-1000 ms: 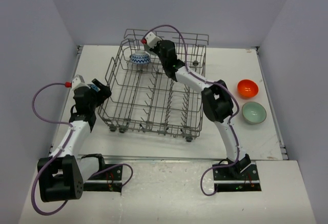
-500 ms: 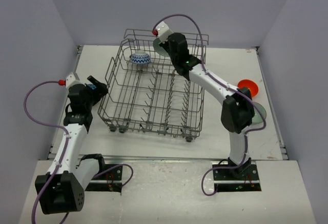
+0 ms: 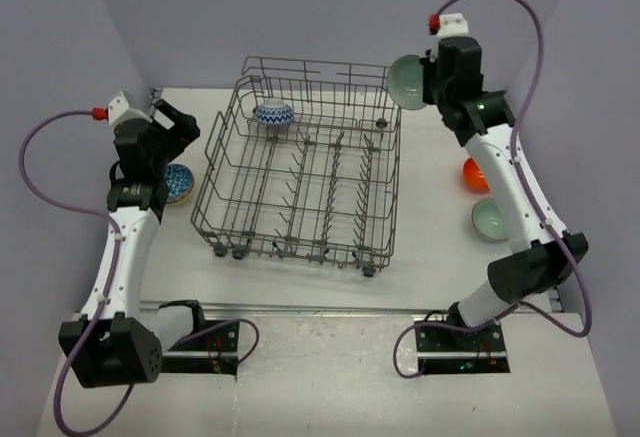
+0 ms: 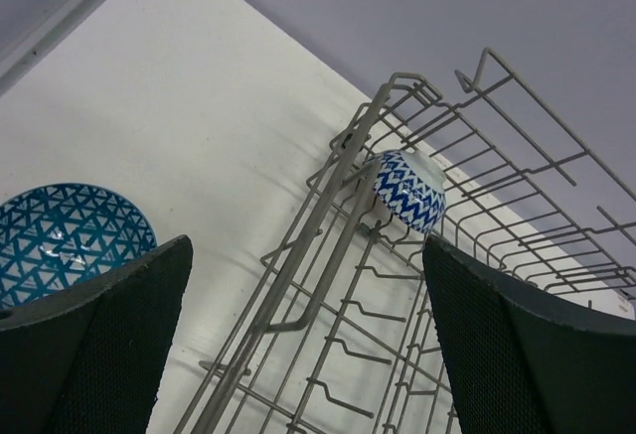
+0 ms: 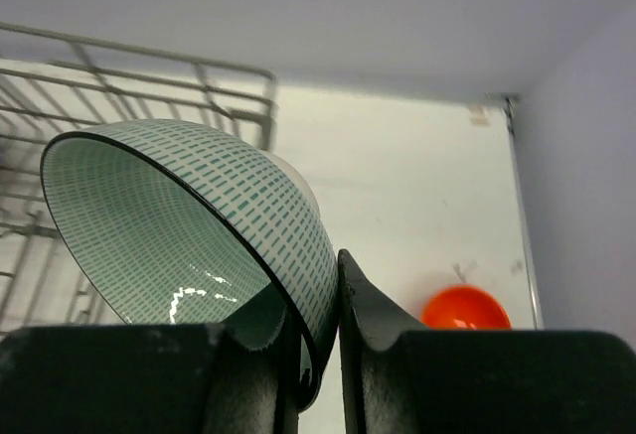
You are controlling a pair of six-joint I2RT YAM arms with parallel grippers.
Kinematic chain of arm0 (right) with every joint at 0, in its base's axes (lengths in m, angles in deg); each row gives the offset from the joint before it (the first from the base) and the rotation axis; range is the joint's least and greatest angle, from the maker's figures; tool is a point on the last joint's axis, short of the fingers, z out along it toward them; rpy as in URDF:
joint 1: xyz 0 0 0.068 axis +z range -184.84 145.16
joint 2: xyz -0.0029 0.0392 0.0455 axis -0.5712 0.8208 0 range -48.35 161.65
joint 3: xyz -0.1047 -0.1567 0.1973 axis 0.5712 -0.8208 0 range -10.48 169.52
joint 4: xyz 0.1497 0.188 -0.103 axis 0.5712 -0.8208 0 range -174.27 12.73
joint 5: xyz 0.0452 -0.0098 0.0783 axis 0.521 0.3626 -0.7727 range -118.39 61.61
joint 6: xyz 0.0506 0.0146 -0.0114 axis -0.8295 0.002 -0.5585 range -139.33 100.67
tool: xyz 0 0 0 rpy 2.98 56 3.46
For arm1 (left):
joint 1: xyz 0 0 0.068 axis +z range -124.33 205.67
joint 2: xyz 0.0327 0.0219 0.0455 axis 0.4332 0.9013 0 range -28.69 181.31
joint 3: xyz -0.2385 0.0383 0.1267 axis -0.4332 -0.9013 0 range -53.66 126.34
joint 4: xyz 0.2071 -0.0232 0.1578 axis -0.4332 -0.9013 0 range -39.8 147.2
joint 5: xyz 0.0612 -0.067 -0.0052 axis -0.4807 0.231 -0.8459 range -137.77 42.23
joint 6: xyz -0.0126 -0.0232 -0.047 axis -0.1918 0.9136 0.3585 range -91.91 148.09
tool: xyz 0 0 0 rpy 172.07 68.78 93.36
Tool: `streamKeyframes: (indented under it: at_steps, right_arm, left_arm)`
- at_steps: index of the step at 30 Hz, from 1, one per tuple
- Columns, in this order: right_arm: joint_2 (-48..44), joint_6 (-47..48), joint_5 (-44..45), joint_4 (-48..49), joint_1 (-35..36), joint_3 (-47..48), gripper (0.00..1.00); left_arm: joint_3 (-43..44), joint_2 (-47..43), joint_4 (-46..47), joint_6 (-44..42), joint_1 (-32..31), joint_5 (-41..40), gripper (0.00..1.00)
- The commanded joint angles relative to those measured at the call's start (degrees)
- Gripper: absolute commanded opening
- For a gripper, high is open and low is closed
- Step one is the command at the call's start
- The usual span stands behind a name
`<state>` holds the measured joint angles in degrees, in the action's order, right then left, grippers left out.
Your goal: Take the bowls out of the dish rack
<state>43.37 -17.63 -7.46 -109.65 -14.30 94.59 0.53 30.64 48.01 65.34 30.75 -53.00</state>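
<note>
The tabletop between the rack and the orange-red bowl is clear. My right gripper will next move back and down to release the pale mint green bowl (image 3: 404, 79) there.
The grey wire dish rack (image 3: 300, 182) stands mid-table and holds a blue-and-white zigzag bowl (image 3: 273, 113) at its far left corner, also in the left wrist view (image 4: 409, 190). My right gripper (image 3: 418, 79) is shut on the rim of a pale mint green bowl (image 3: 404, 79), held high past the rack's far right corner; it also shows in the right wrist view (image 5: 189, 225), pinched by my gripper (image 5: 333, 340). My left gripper (image 3: 180, 127) is open and empty, above a blue patterned bowl (image 3: 179, 183) on the table left of the rack.
An orange-red bowl (image 3: 470, 174) and a second mint green bowl (image 3: 487, 220) sit on the table right of the rack, partly behind my right arm. The orange bowl shows in the right wrist view (image 5: 465, 309). Walls close the far side and both sides.
My right arm lifted the mint green bowl out of the rack and swung it right. My left gripper rose and drew back, leaving the blue patterned bowl on the table.
</note>
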Motion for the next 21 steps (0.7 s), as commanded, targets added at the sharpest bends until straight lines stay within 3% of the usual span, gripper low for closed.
streamKeyframes:
  at_steps: [1, 8, 15, 21]
  right_arm:
    - [-7.33, -8.9, -2.82, -11.99, -7.07, -2.67, 0.0]
    - [-17.44, -18.12, -15.12, -13.76, -23.77, -16.91, 0.0]
    - [-16.5, -20.68, -25.4, -15.08, -25.72, -26.58, 0.0]
    - [-9.29, -21.91, -31.38, -16.49, -25.81, -26.85, 0.0]
  left_arm:
    - [7.23, 6.93, -4.86, -1.13, -0.86, -0.48, 0.97]
    - [16.54, 17.2, -4.78, -5.42, -8.05, -2.49, 0.96]
    - [21.04, 21.79, -6.71, -6.76, -10.53, -2.59, 0.95]
    - [22.09, 21.35, -8.21, -7.9, -10.44, -3.64, 0.96]
